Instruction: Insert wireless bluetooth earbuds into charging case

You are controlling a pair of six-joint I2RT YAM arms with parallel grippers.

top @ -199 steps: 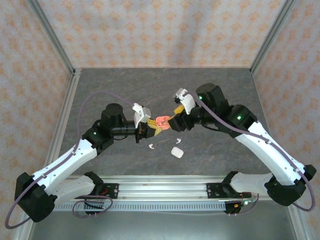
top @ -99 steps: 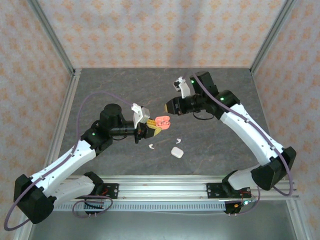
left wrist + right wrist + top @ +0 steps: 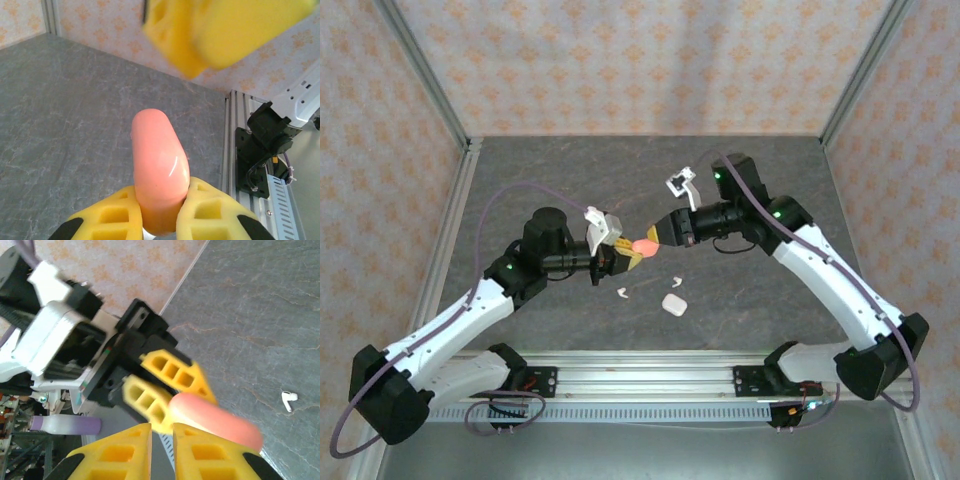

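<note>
The case has bare tabletop below, clear of the earbuds, so my left gripper will move away from the right gripper, tilt down and lower it to release.
My left gripper [image 3: 628, 252] is shut on a coral-pink pebble-shaped charging case [image 3: 643, 246], held above the table with its lid closed. In the left wrist view the case [image 3: 157, 150] stands up between my yellow fingers [image 3: 200, 205]. My right gripper [image 3: 656, 240] is shut with nothing between its fingers, its tips right at the case's far end. In the right wrist view its jaws [image 3: 161, 426] stand almost together beside the pink case [image 3: 215, 422]. A white earbud [image 3: 622, 293] lies on the table below the case, and another white earbud [image 3: 674, 279] lies to its right.
A closed white case [image 3: 672, 304] rests on the grey table [image 3: 550, 170] just in front of the grippers. The metal rail [image 3: 650, 375] runs along the near edge. Patterned walls close in the back and both sides.
The right gripper drew back from the pink case, shut its fingers and came back to the case's end. The pink case's lid, open a second ago, is now closed. The left arm held still.
</note>
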